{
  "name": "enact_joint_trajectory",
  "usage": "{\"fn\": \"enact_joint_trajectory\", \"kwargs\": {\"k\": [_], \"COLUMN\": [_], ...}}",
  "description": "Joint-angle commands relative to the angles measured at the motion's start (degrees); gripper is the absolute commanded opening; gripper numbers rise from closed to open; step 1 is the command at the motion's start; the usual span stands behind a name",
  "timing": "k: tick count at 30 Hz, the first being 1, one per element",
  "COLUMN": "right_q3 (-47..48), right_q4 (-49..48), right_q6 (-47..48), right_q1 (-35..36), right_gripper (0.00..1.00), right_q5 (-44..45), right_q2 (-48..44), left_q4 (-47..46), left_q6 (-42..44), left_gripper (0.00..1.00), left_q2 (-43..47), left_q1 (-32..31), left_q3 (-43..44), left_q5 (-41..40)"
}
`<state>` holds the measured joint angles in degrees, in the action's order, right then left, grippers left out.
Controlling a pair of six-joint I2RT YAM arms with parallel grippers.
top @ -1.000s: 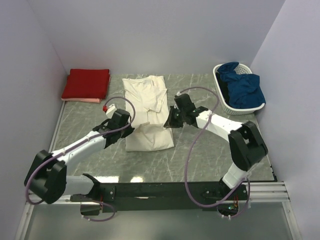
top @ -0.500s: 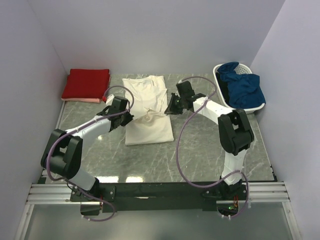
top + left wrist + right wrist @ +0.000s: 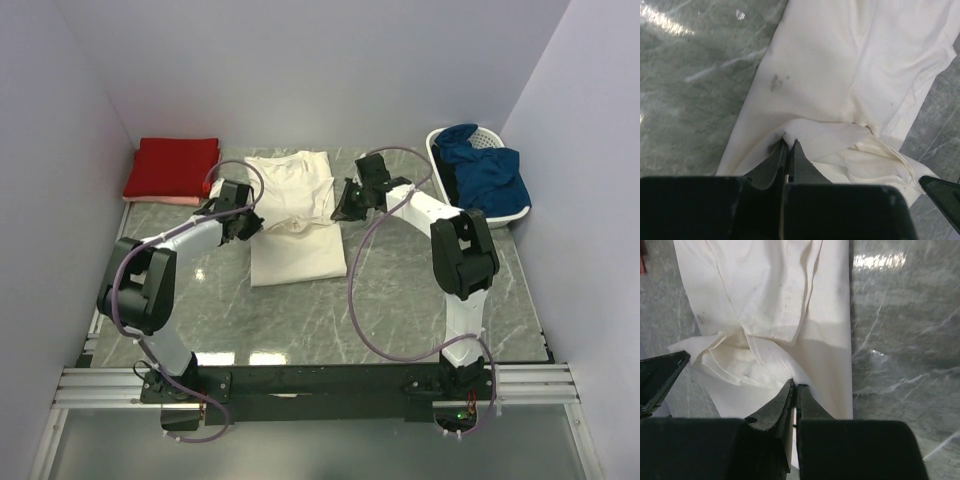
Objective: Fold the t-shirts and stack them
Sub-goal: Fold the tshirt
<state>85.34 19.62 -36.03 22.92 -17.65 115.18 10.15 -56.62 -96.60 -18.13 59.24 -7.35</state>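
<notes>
The t-shirt's near part is already doubled over the cream t-shirt (image 3: 297, 258), so my right gripper will next ease outward along the t-shirt's side edge that faces the basket and let go of the t-shirt.
The cream t-shirt (image 3: 297, 258) lies lengthwise in the middle of the table, its near part lifted and doubled back over the rest. My left gripper (image 3: 247, 222) is shut on the shirt's left edge; the left wrist view shows its tips (image 3: 790, 143) pinching a fold of the cream cloth (image 3: 840, 65). My right gripper (image 3: 341, 210) is shut on the right edge, and in the right wrist view its tips (image 3: 796, 385) are closed on the cream cloth (image 3: 765, 290). A folded red t-shirt (image 3: 172, 166) rests on a pale pink t-shirt (image 3: 163, 200) at the back left.
A white slatted basket (image 3: 436, 160) holding dark blue cloth (image 3: 487, 175) stands at the back right. Walls close in the left, back and right. Grey marble tabletop (image 3: 420, 290) shows around the shirt.
Both grippers have moved away from the arm bases toward the back, carrying the cream shirt's near end up and over the rest of the shirt. Both stayed shut.
</notes>
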Motion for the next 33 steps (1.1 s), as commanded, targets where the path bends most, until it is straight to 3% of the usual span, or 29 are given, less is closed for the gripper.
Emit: {"fn": "enact_joint_trajectory", "kwargs": {"k": [1,8,9,10,12,13,16,18,20,22,25,30,32,33], "right_q3": [4.04,7.03,7.47,8.17,8.79,9.31,10.54,10.64,9.85,8.19,6.24,7.81,10.01,12.20], "right_q4": [-0.10,0.42,0.68,1.12,1.48,1.91,3.23,3.67,3.85,3.07,2.62,2.53,3.84,4.37], "right_q6": [1.05,0.96,1.05,1.49,2.01,2.54,3.33,3.86,4.39,4.30,4.83,5.88,6.50,7.02], "right_q1": [-1.30,-2.17,-2.26,-2.35,-2.70,-2.88,-3.58,-3.84,-3.93,-3.76,-2.35,1.86,3.00,4.32], "right_gripper": [0.00,0.00,0.01,0.08,0.17,0.28,0.43,0.50,0.51,0.51,0.50,0.45,0.45,0.44], "right_q5": [-0.54,-1.60,-1.60,-1.77,-1.60,-1.34,-1.07,-0.46,0.86,1.47,2.97,4.38,4.64,4.99], "right_q2": [1.63,4.88,5.32,5.58,5.76,5.68,4.89,3.57,1.56,0.06,-2.67,-1.63,1.36,2.59], "left_q4": [-2.33,-2.24,-2.24,-2.50,-3.03,-3.56,-4.09,-3.48,-2.95,-3.29,-4.17,-5.76,-6.98,-6.99], "left_q6": [2.48,4.50,5.02,5.03,5.20,5.29,6.08,6.96,7.23,7.14,6.35,5.03,5.03,5.29], "left_gripper": [0.00,0.01,0.01,0.03,0.11,0.16,0.43,0.60,0.64,0.61,0.47,0.10,0.01,0.01], "left_q2": [-1.49,-5.70,-5.88,-5.97,-5.53,-5.01,-2.46,-0.18,2.19,3.78,5.72,2.92,-0.33,-1.39], "left_q1": [1.25,2.75,3.10,3.19,4.15,4.50,5.74,6.44,6.53,6.44,5.04,1.08,0.12,-0.15], "left_q3": [3.95,7.64,7.73,7.82,7.29,7.03,6.23,6.06,6.06,5.36,3.60,2.81,4.21,4.82], "left_q5": [1.99,4.88,4.89,4.89,5.86,6.12,5.95,5.77,5.42,6.20,6.48,6.91,9.10,9.46]}}
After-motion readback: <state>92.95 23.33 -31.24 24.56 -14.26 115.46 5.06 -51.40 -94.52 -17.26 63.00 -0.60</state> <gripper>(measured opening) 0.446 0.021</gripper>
